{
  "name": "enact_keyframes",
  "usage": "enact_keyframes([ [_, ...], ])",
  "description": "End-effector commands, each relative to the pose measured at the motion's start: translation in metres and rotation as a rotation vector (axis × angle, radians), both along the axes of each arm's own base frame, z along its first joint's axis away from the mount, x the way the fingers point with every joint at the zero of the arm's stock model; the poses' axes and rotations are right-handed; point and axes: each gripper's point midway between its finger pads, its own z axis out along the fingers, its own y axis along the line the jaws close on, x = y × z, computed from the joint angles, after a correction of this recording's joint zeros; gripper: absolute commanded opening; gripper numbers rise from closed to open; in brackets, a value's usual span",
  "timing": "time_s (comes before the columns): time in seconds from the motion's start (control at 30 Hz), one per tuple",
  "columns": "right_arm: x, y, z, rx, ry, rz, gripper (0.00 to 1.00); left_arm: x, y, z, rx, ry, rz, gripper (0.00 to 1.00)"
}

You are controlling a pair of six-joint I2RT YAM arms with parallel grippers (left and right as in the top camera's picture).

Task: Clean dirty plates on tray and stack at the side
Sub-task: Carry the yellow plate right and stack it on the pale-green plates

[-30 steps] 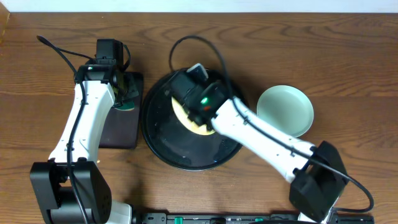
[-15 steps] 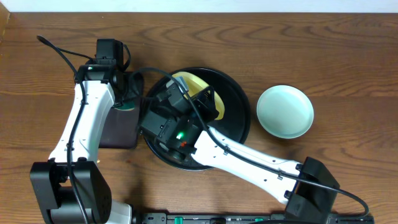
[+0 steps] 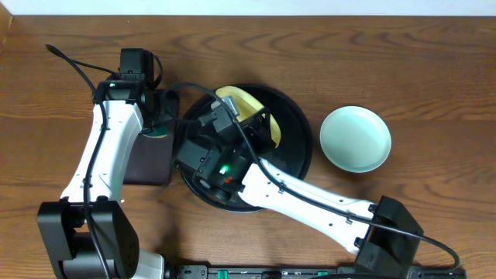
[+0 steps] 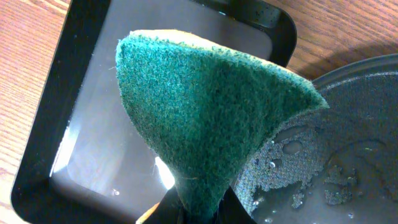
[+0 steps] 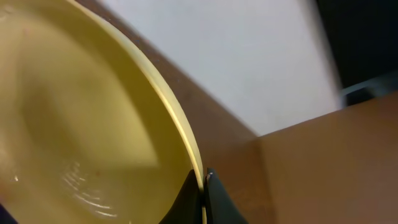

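Next, my right gripper swings the yellow plate (image 3: 249, 108) over the mint-green plate (image 3: 355, 138), levels, lowers and releases it, as the green one lies empty beside the tray.
A pale yellow plate (image 3: 249, 108) stands tilted on edge over the back of the round black tray (image 3: 301, 147). My right gripper (image 5: 204, 186) is shut on its rim, with the plate's hollow face (image 5: 81, 112) filling the right wrist view. A mint-green plate (image 3: 355, 138) lies on the table to the right of the tray. At the tray's left edge my left gripper (image 4: 202, 210) is shut on a green sponge (image 4: 205, 106), held above a smaller rectangular black tray (image 4: 354, 155). No other plate shows.
A smaller rectangular black tray (image 4: 81, 124) lies left of the round one, under my left gripper (image 3: 157, 115). My right arm (image 3: 310, 194) crosses the front of the round tray from the lower right. Water beads cover the round tray's left side.
My right wrist has swung from the tray's middle to its left side, lifting the yellow plate up on edge. The left arm with the sponge has stayed put.
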Motion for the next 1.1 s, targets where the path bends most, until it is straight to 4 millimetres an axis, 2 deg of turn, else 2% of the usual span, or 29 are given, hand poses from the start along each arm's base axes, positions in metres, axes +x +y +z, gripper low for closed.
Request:
enact_keyframes([
  [0.0, 0.003, -0.012, -0.029, 0.148, 0.167, -0.032, 0.01, 0.002, 0.003, 0.005, 0.009, -0.013, 0.016, 0.08],
  [0.1, 0.005, -0.016, -0.055, 0.234, 0.321, -0.048, 0.01, 0.002, 0.003, 0.005, 0.009, -0.012, 0.016, 0.08],
  [0.2, 0.005, -0.015, -0.068, 0.332, 0.423, -0.054, 0.01, 0.002, 0.003, 0.005, 0.009, -0.013, 0.016, 0.08],
  [0.47, 0.010, -0.006, -0.054, 0.581, 0.600, 0.061, 0.01, 0.002, 0.003, 0.005, 0.010, -0.012, 0.016, 0.07],
  [0.67, 0.017, -0.018, -0.042, 0.760, 0.703, 0.098, 0.01, 0.002, 0.003, 0.005, 0.010, -0.012, 0.016, 0.07],
  [0.8, 0.023, -0.042, -0.033, 0.844, 0.741, 0.084, 0.01, 0.002, 0.003, 0.005, 0.010, -0.012, 0.015, 0.07],
  [1.07, 0.035, -0.123, -0.032, 0.925, 0.713, -0.108, 0.01, 0.001, 0.003, 0.004, 0.011, -0.009, 0.012, 0.07],
])
